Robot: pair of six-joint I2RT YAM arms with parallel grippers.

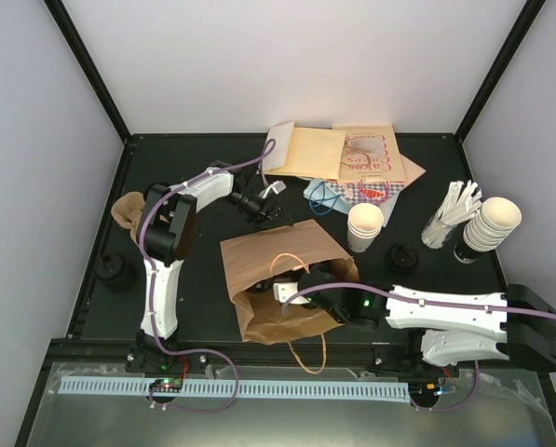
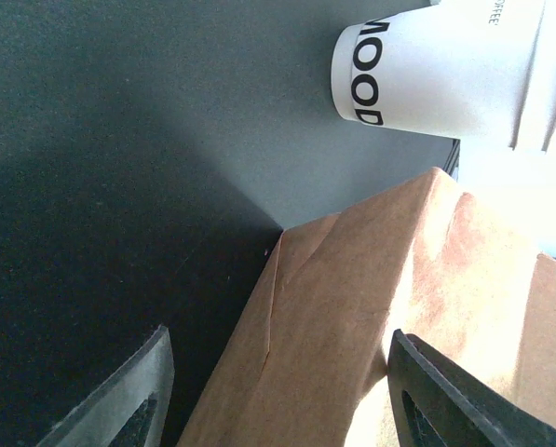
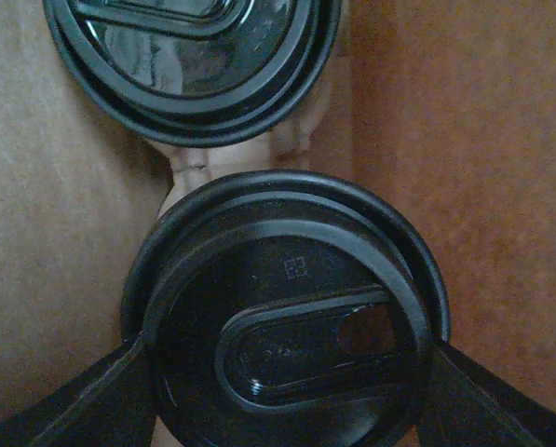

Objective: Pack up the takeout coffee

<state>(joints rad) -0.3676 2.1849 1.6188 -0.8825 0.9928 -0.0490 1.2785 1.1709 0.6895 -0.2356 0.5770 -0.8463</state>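
The right gripper pushes the takeout coffee (image 3: 291,317) further in next and releases it, since the pale tray (image 3: 250,158) beside the second cup is deeper in the bag.
A brown paper bag (image 1: 278,256) lies on its side in the middle of the black table, mouth toward the near edge. My right gripper (image 1: 313,285) reaches into that mouth. In the right wrist view the takeout coffee (image 3: 291,317) shows its round black lid, and my right gripper (image 3: 287,349) is shut on it, a finger touching each side. A second black-lidded cup (image 3: 189,56) stands deeper in the bag. My left gripper (image 1: 268,212) is at the bag's far end. It (image 2: 282,372) is open, straddling a corner of the bag (image 2: 371,307), with only the right finger touching the paper.
A short stack of lidless cream cups (image 1: 364,223) printed "MOOD" (image 2: 427,79) stands right of the bag. A longer cup stack (image 1: 492,223) and a holder of white sticks (image 1: 450,214) stand at far right. Flat paper bags (image 1: 338,154) lie at the back. Loose black lids (image 1: 403,256) (image 1: 113,270) sit on both sides.
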